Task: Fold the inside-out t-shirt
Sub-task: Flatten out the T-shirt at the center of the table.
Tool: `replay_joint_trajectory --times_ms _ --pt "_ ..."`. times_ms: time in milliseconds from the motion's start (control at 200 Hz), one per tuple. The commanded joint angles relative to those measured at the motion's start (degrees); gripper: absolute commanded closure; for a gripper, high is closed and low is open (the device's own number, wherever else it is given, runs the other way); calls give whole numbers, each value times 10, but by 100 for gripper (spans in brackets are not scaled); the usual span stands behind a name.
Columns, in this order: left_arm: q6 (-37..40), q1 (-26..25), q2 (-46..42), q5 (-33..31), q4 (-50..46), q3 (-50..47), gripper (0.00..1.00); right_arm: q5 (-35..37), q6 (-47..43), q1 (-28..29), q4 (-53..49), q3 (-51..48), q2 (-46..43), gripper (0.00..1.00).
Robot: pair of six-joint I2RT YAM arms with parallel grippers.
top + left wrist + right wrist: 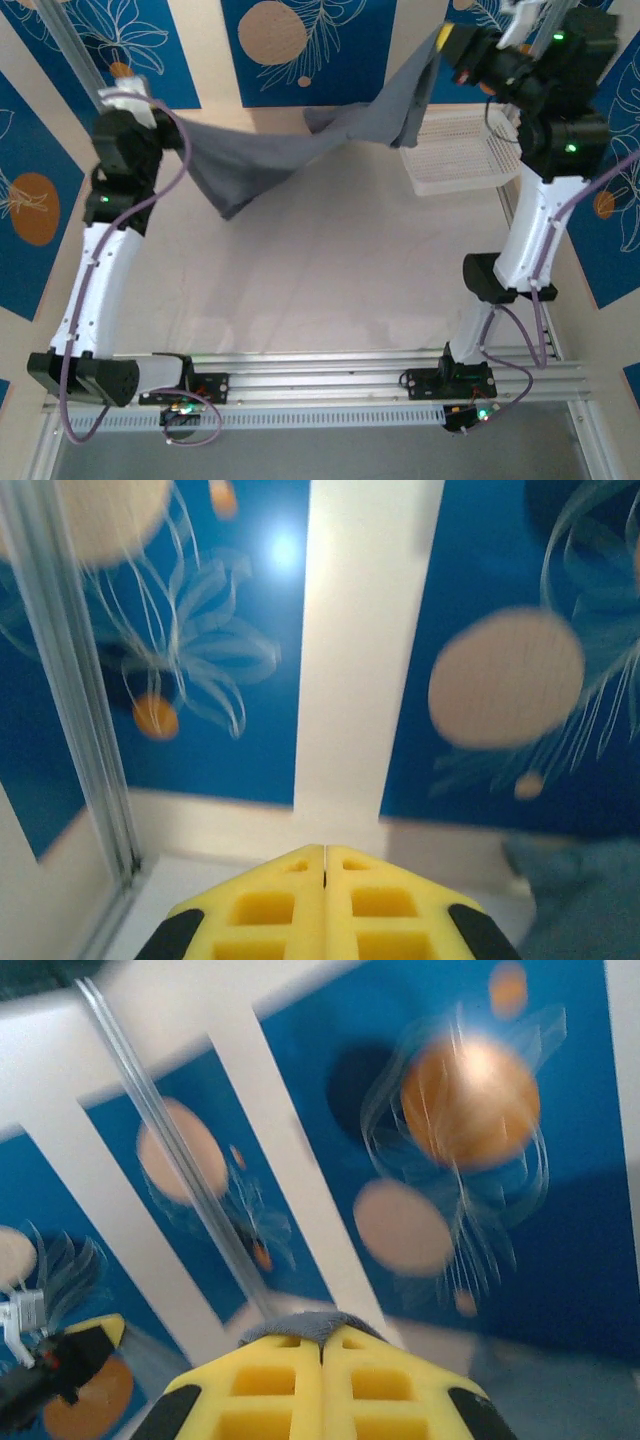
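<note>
My right gripper will next lower backward over the table and spread the hanging shirt, and then it will release the shirt's end.
The inside-out t-shirt (300, 150), dark grey, hangs in the air across the back of the table, stretched between my two grippers. Its lower part sags toward the table at the left. My left gripper (176, 122) is raised at the back left with the shirt's left end running into it. In the left wrist view its yellow fingers (290, 905) are pressed together and grey cloth (585, 900) shows at the lower right. My right gripper (447, 42) is higher, at the back right, shut on the shirt's other end. A grey cloth edge (320, 1322) peeks over its shut fingertips (321, 1335).
A white mesh basket (460, 150) stands at the back right, just under the right gripper and the hanging cloth. The table (320, 270) is covered in white. Blue patterned panels (300, 50) wall the back and sides. Metal rails (320, 365) run along the near edge.
</note>
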Motion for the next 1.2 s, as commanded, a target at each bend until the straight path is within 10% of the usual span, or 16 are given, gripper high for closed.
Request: replay_joint_trajectory --times_ms 0,170,295,560,915,1035,1195 --pt "-11 8 -39 47 95 -114 100 85 -69 45 -268 -68 65 100" --pt "-63 7 -67 127 143 -282 100 274 -101 109 -272 -266 41 98" --pt "-90 7 -96 102 130 -365 100 272 -96 104 -177 -467 -48 98" --pt "-115 7 -184 73 106 -487 100 182 38 79 170 -915 -324 96" --pt "-194 5 -502 109 -63 -563 96 363 289 73 293 -1326 -858 97" --pt "-220 5 -580 134 -53 -583 47 398 252 73 330 -1353 -994 47" --pt "-216 5 -582 177 38 -566 40 429 179 73 391 -1294 -1003 28"
